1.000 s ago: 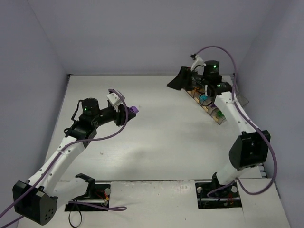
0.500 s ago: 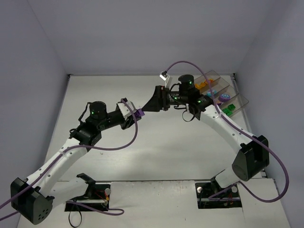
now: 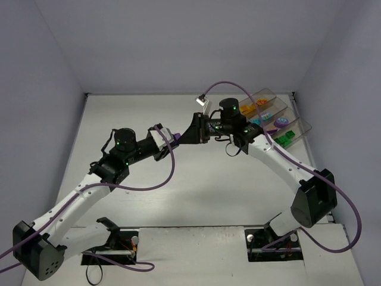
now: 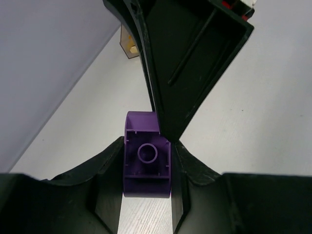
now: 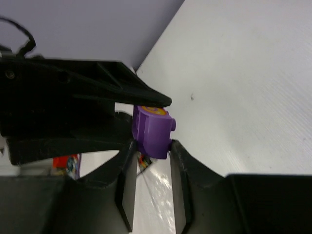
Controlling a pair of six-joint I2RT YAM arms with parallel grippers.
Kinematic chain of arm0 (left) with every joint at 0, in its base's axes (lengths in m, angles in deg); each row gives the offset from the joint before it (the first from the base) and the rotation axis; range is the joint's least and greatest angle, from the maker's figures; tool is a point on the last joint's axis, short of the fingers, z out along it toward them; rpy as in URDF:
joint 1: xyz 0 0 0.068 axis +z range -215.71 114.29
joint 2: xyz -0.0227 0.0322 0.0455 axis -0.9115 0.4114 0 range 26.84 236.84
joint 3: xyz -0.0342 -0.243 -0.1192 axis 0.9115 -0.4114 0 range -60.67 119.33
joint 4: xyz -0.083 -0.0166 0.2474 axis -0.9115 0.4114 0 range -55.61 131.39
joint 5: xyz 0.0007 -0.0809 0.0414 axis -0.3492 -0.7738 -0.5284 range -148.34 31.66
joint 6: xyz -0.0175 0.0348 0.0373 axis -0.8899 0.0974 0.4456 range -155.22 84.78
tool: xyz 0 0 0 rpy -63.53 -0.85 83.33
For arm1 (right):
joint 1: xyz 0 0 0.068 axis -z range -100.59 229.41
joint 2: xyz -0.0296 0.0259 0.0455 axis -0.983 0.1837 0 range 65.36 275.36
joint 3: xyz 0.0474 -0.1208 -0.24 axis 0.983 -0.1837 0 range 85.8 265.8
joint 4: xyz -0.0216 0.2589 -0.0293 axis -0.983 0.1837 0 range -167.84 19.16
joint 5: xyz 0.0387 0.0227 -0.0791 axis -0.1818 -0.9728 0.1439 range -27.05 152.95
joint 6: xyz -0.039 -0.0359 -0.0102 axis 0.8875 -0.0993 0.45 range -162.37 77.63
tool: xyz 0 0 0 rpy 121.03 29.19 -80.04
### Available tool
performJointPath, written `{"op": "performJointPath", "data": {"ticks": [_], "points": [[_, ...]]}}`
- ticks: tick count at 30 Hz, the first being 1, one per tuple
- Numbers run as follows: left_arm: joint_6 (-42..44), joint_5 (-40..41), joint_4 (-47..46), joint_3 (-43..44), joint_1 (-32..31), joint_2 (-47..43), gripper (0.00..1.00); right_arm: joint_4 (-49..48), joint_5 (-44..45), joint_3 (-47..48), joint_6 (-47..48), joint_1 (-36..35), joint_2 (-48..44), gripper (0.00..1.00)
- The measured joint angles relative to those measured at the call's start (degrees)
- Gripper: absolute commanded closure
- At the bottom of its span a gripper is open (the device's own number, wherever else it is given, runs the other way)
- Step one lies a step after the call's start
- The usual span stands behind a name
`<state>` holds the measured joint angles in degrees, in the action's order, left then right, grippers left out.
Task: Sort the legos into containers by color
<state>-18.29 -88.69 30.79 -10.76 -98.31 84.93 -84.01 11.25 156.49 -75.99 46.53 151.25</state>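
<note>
The purple legos' container lies to the right in the top view, so next I should move my right gripper toward that side and release low over it.
A purple lego (image 3: pixel 176 138) hangs above the middle of the table, between both grippers. My left gripper (image 3: pixel 170 141) is shut on it; the left wrist view shows its hollow underside (image 4: pixel 146 161) pinched between the jaws. My right gripper (image 3: pixel 186 136) comes in from the right, and in the right wrist view its two fingertips (image 5: pixel 151 144) press against both sides of the same lego (image 5: pixel 152 129). The containers (image 3: pixel 300 124) stand at the far right and hold orange (image 3: pixel 250 108), teal (image 3: pixel 266 114), purple (image 3: pixel 281 122) and green (image 3: pixel 284 138) legos.
The right gripper's black body (image 4: pixel 190 58) fills the top of the left wrist view, tip to tip with the left jaws. Grey walls close the table at the back and both sides. Purple cables loop over both arms.
The right arm swung left from over the containers to meet the left gripper, and its jaws narrowed onto the purple lego. The left gripper carried the lego slightly right.
</note>
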Motion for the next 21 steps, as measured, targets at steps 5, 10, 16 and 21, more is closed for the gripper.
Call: {"op": "performJointPath", "data": {"ticks": [5, 10, 16, 21], "points": [[0.15, 1.07, 0.13, 0.0, -0.13, 0.37, 0.79, -0.48, 0.39, -0.04, -0.59, -0.11, 0.0, 1.0], [-0.17, 1.51, -0.26, 0.0, -0.28, 0.9, 0.67, -0.44, 0.92, -0.07, 0.13, 0.04, 0.0, 1.0], [-1.53, 1.73, -1.55, -0.02, -0.83, 1.27, 0.16, -0.22, 2.29, -0.2, 2.62, 1.03, 0.02, 1.0], [-3.06, 3.1, -2.6, -0.57, -1.01, 1.03, 0.15, 0.68, 4.11, -0.83, 5.44, 5.53, 0.02, 1.0]]}}
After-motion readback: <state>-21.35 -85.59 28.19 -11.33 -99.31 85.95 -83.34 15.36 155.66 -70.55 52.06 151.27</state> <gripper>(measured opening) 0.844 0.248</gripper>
